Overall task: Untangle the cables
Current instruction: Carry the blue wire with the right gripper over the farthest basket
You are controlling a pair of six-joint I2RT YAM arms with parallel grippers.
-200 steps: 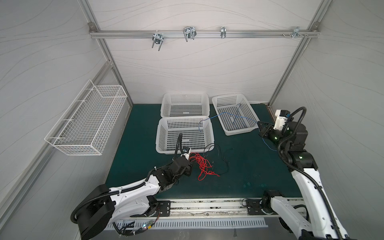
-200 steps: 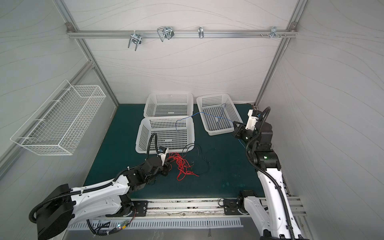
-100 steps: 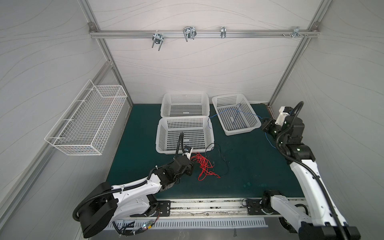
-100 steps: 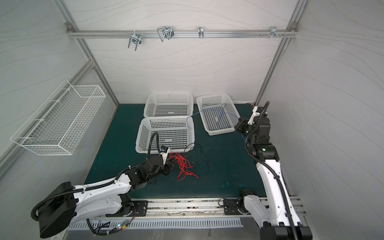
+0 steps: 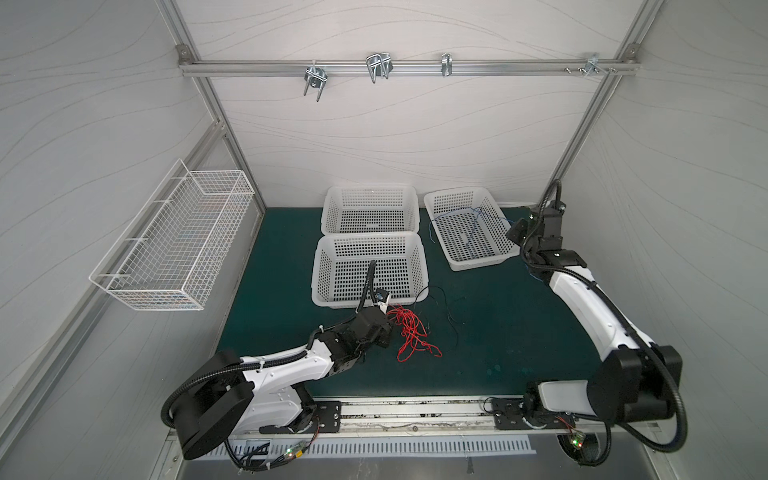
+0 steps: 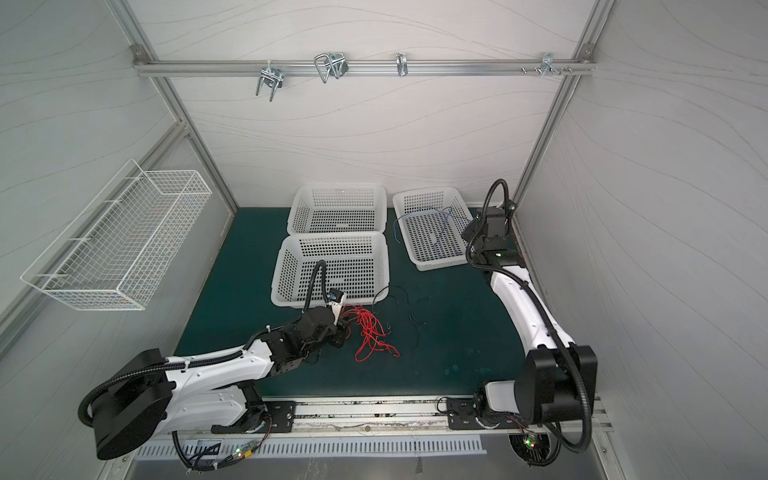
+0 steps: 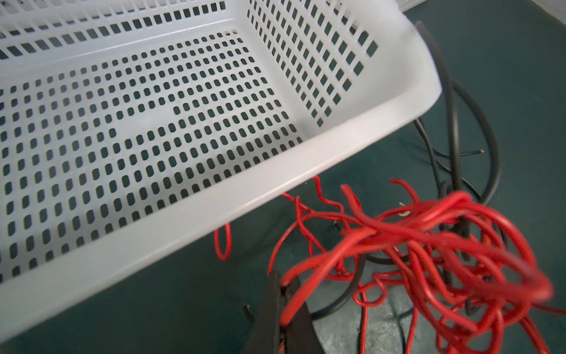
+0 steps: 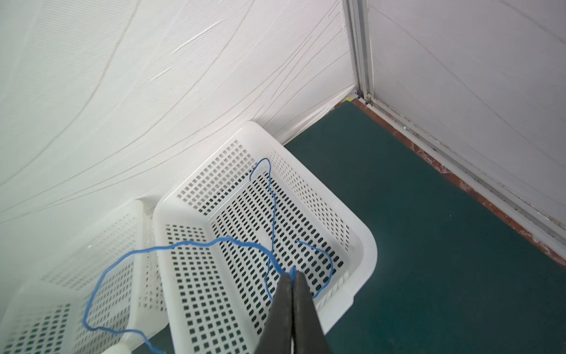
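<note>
The cable comes next over the white basket's perforated bottom, where my right gripper lowers and releases it. Parts of the blue cable [image 5: 457, 213] already lie inside the basket.
A tangle of red cables [image 5: 409, 334] [image 6: 370, 330] lies on the green mat in front of the near white basket, mixed with thin black cables [image 5: 442, 305]. My left gripper [image 5: 387, 321] [image 7: 284, 286] is shut on one red cable [image 7: 309, 285] at the tangle's left edge. The bundle [image 7: 428, 245] hangs close before the left wrist camera. My right gripper [image 5: 510, 234] [image 8: 292, 275] is at the right basket's far right side, shut on a thin blue cable [image 8: 190, 243]. That blue cable [image 5: 457, 213] loops over the basket and trails off its left side.
Three white perforated baskets stand at the back: a near middle one [image 5: 320, 270] [image 7: 275, 177], one behind it [image 5: 370, 191], and the right one [image 5: 482, 264] [image 8: 366, 245]. A wire basket [image 5: 174, 241] hangs on the left wall. The right wall and corner post stand close to the right arm.
The right arm has swung back toward the far right corner, drawing the blue cable away from the middle basket and across the right basket. The left arm has hardly moved.
</note>
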